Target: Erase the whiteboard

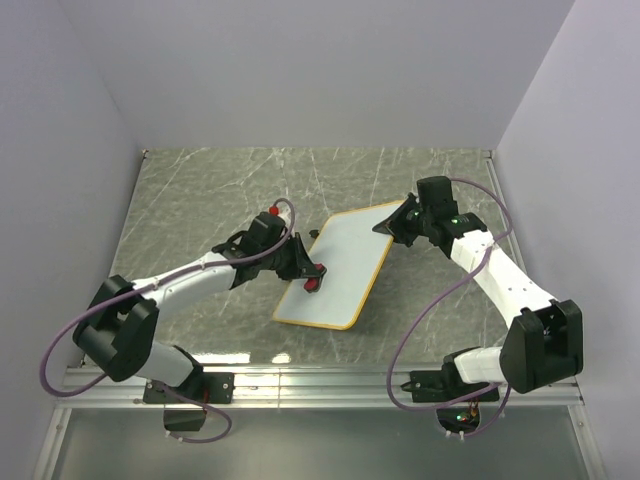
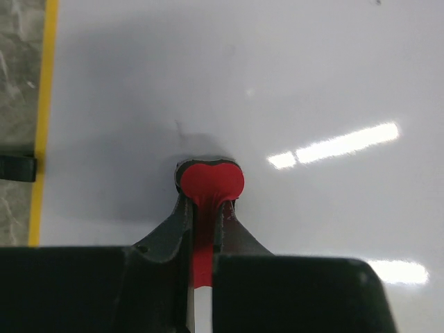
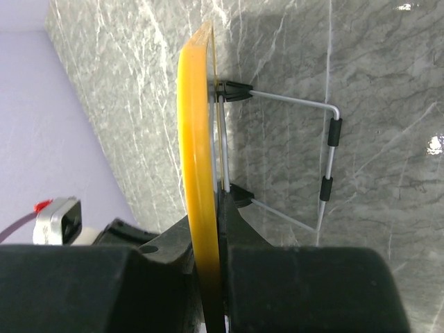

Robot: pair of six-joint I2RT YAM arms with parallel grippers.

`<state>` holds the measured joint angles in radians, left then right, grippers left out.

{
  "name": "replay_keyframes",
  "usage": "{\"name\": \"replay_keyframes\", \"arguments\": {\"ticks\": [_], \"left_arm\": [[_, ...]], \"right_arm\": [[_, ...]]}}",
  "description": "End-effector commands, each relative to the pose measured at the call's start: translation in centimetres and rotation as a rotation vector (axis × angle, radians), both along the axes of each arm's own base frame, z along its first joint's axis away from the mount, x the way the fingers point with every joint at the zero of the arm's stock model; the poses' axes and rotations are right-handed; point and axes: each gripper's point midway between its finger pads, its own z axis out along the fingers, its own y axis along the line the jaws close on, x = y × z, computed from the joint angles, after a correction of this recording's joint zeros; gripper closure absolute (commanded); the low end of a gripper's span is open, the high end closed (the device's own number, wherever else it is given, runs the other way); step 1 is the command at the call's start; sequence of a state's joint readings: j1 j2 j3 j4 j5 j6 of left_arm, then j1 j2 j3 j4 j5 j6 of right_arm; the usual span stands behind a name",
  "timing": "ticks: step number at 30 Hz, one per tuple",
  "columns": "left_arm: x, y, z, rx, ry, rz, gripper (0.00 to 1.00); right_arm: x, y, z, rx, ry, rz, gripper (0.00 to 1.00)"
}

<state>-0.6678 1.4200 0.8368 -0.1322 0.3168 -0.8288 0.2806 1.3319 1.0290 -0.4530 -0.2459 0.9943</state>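
Note:
I will slide my left gripper past the board's edge, raise it, then swing it to the left in the top view and lower the eraser onto open marble, as the board looks nearly blank.
The whiteboard, white with a yellow-orange rim, lies tilted mid-table; its face looks blank in the top view. My left gripper is shut on a small red bow-shaped eraser, whose head presses on the board's white face near its left rim. A faint grey mark shows just beyond the eraser. My right gripper is shut on the board's far right corner; in the right wrist view the yellow rim runs edge-on between the jaws.
A bent wire stand with black sleeves is fixed behind the board. The grey marble tabletop is walled at the back and both sides. A metal rail runs along the near edge.

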Motion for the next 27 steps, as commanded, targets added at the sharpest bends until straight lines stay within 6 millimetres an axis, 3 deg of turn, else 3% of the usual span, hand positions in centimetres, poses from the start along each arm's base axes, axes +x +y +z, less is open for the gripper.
{"name": "replay_keyframes", "arguments": {"ticks": [1, 5, 7, 11, 13, 14, 17, 20, 23, 27], "left_arm": [[-0.8, 1.7, -4.6, 0.094, 0.080, -0.020, 1.00], [0.2, 3.6, -6.3, 0.154, 0.102, 0.001, 1.00], [1.1, 4.3, -5.5, 0.173, 0.086, 0.021, 1.00], [3.7, 5.6, -0.8, 0.206, -0.024, 0.073, 1.00], [5.5, 6.7, 2.3, 0.206, -0.068, 0.134, 1.00], [6.4, 7.0, 4.9, 0.183, -0.112, 0.163, 1.00], [7.9, 9.6, 9.2, 0.179, -0.175, 0.262, 1.00], [8.5, 12.8, 10.8, 0.228, -0.207, 0.345, 1.00], [8.6, 15.8, 9.7, 0.284, -0.192, 0.401, 1.00], [7.0, 20.5, 4.2, 0.372, -0.066, 0.490, 1.00]], "right_arm": [[2.0, -2.0, 0.2, -0.091, -0.036, -0.101, 1.00], [2.1, -2.0, 0.4, -0.090, -0.042, -0.098, 1.00], [2.1, -2.0, 0.5, -0.089, -0.043, -0.100, 1.00], [2.2, -1.8, 0.7, -0.086, -0.046, -0.094, 1.00], [2.4, -1.8, 0.7, -0.085, -0.047, -0.095, 1.00], [2.4, -1.7, 0.7, -0.083, -0.047, -0.089, 1.00], [2.7, -1.5, 0.8, -0.081, -0.052, -0.080, 1.00], [3.0, -1.3, 1.0, -0.076, -0.058, -0.071, 1.00], [3.4, -1.0, 1.0, -0.073, -0.056, -0.056, 1.00], [4.0, 0.1, 1.2, -0.049, -0.064, -0.002, 1.00]]}}
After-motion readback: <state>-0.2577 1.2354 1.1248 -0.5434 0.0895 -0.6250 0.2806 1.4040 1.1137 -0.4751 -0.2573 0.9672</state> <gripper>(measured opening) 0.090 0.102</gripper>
